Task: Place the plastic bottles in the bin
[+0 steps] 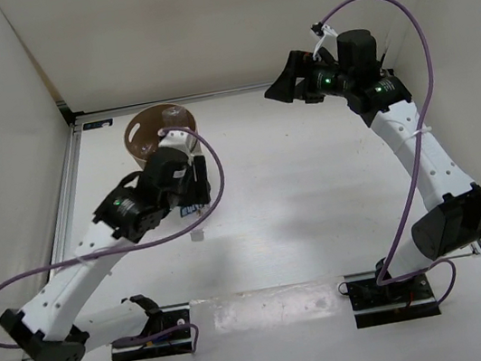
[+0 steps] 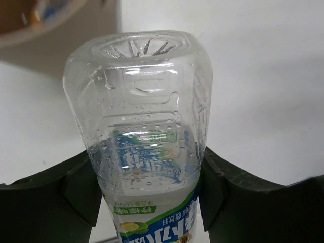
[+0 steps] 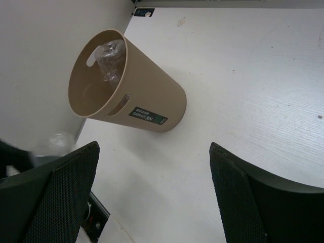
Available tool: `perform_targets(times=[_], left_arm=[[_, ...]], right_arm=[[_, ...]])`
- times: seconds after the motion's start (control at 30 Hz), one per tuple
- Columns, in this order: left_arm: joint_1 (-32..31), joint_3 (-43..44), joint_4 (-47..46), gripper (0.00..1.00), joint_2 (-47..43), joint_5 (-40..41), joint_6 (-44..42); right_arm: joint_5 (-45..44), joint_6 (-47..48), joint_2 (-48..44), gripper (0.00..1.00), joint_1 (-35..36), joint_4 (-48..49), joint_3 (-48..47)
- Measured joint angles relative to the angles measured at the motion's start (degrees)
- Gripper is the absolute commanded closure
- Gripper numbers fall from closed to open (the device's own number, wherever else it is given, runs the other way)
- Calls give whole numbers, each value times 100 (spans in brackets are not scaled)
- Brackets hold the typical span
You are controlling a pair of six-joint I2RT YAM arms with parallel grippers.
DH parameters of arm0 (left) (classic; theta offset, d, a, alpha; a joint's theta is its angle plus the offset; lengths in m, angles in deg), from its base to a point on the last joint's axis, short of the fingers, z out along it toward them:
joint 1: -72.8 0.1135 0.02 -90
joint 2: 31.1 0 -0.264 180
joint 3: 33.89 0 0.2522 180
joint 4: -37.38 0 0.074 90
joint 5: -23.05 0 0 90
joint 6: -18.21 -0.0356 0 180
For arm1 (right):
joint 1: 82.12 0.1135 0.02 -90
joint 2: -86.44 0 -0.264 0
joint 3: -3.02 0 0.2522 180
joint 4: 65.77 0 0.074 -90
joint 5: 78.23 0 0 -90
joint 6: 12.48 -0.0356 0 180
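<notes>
The left gripper raises the clear bottle (image 1: pixel 194 213) next, then moves the bottle away from my base over the tan bin's opening.
A clear plastic bottle with a green-blue label (image 2: pixel 142 126) sits between the fingers of my left gripper (image 2: pixel 149 174), its base pointing up toward the camera. Both pads press against its sides, so the gripper is shut on it. In the top view this gripper (image 1: pixel 180 190) is just in front of the tan bin (image 1: pixel 157 128), and the bottle's (image 1: pixel 194 213) capped end points toward the near edge. The bin (image 3: pixel 152 96) stands by the left wall with a plain clear bottle (image 3: pixel 110 59) inside. My right gripper (image 3: pixel 154 192) is open and empty, high over the table's far right (image 1: pixel 285 88).
White walls close in the table on the left and at the back. A metal rail (image 1: pixel 67 185) runs along the left edge. The bin's rim (image 2: pixel 45 33) shows at the top left of the left wrist view.
</notes>
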Motion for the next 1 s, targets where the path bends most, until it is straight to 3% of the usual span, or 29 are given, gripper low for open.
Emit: perform_targets(times=[0.17, 0.33, 0.5, 0.6, 0.77, 1.0], left_arm=[[-212, 1316, 251, 40, -310, 481, -737], [-195, 2201, -319, 30, -280, 1228, -1878], [354, 2964, -1036, 30, 278, 1451, -2739], [986, 3556, -1447, 30, 938, 1226, -2846], [1768, 3759, -1674, 30, 1582, 638, -2739], [2262, 3716, -1755, 15, 2118, 177, -2396]], right_arm=[[-9, -2, 0, 10, -4, 37, 4], [-4, -2, 2, 10, -4, 39, 4], [11, 0, 2, 10, -4, 37, 0], [11, 2, 4, 10, -7, 37, -13], [9, 7, 4, 10, -39, 37, -15], [7, 7, 4, 10, -96, 35, -15]])
